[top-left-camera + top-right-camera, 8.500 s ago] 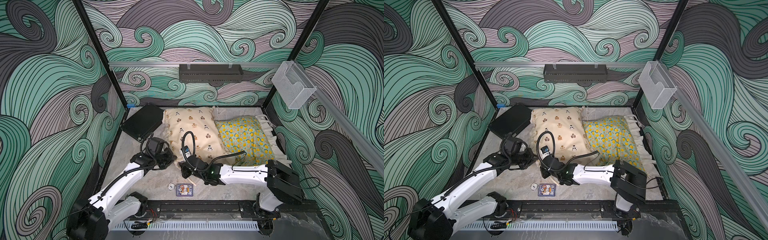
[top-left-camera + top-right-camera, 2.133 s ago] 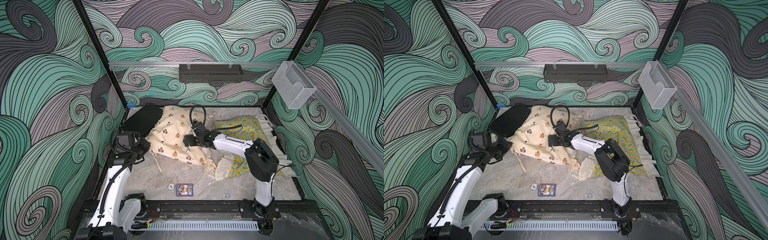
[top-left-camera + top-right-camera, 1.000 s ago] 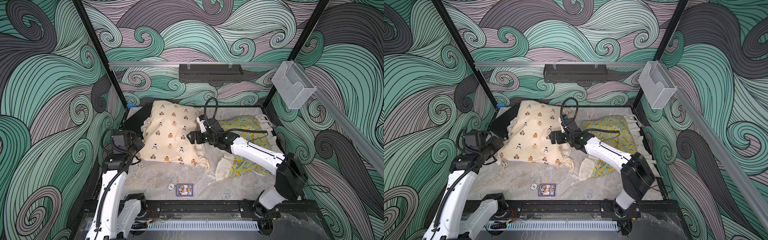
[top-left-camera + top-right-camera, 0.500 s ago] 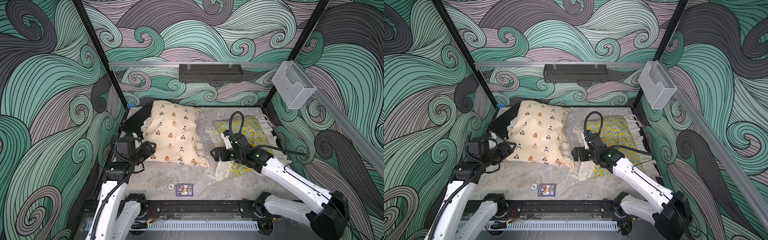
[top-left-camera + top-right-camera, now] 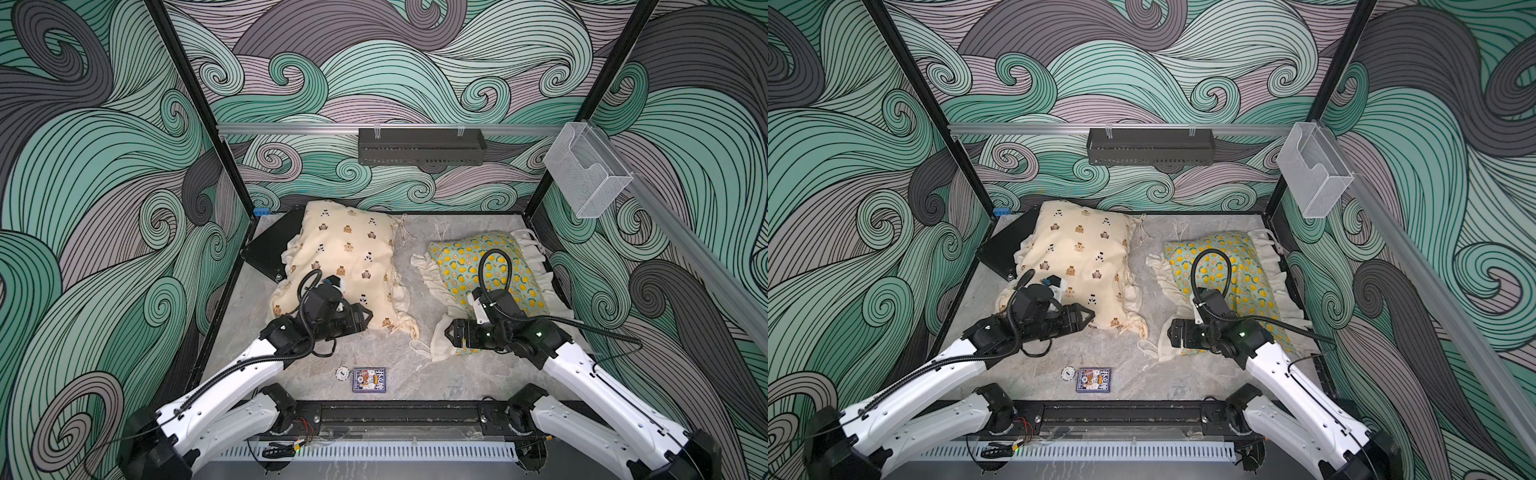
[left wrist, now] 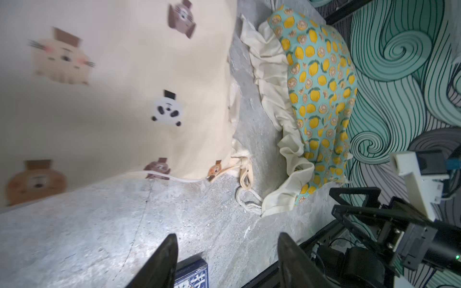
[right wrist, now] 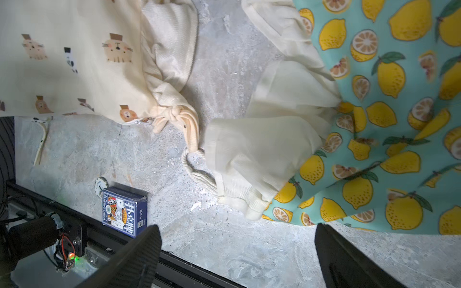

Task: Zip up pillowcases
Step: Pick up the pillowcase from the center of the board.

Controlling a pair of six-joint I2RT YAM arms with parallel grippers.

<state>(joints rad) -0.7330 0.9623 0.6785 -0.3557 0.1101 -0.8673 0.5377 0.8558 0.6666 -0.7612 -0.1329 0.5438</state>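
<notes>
I will move my left gripper past the cream case's knotted tie next and down onto the cream ruffle's near corner (image 5: pixel 441 344) (image 6: pixel 282 199), because that cloth sticks out past the lemon print.
The cream pillowcase (image 5: pixel 345 257) (image 5: pixel 1079 257) with bear and panda prints lies at the back left, partly on a black case. The mint lemon pillowcase (image 5: pixel 486 266) (image 5: pixel 1229 270) lies to its right with its cream ruffle spread out. My left gripper (image 5: pixel 365 318) (image 6: pixel 227 235) hovers at the cream case's near edge, open, with bare table and a corner of the blue card deck showing between its fingers. My right gripper (image 5: pixel 451 334) (image 7: pixel 237 227) stands wide open at the lemon case's front left corner, over its ruffle (image 7: pixel 249 159), and holds nothing. A pale seam line (image 6: pixel 174 178) runs along the cream case's near edge.
A flat black case (image 5: pixel 270 249) sticks out from under the cream pillowcase at the left wall. A blue card deck (image 5: pixel 369 379) and a white chip (image 5: pixel 342 372) lie near the front rail. A black shelf (image 5: pixel 419 145) and a clear holder (image 5: pixel 586 174) hang on the walls.
My right arm pulled back from the cream pillowcase to the lemon one's front corner. My left arm moved right along the cream case's near edge.
</notes>
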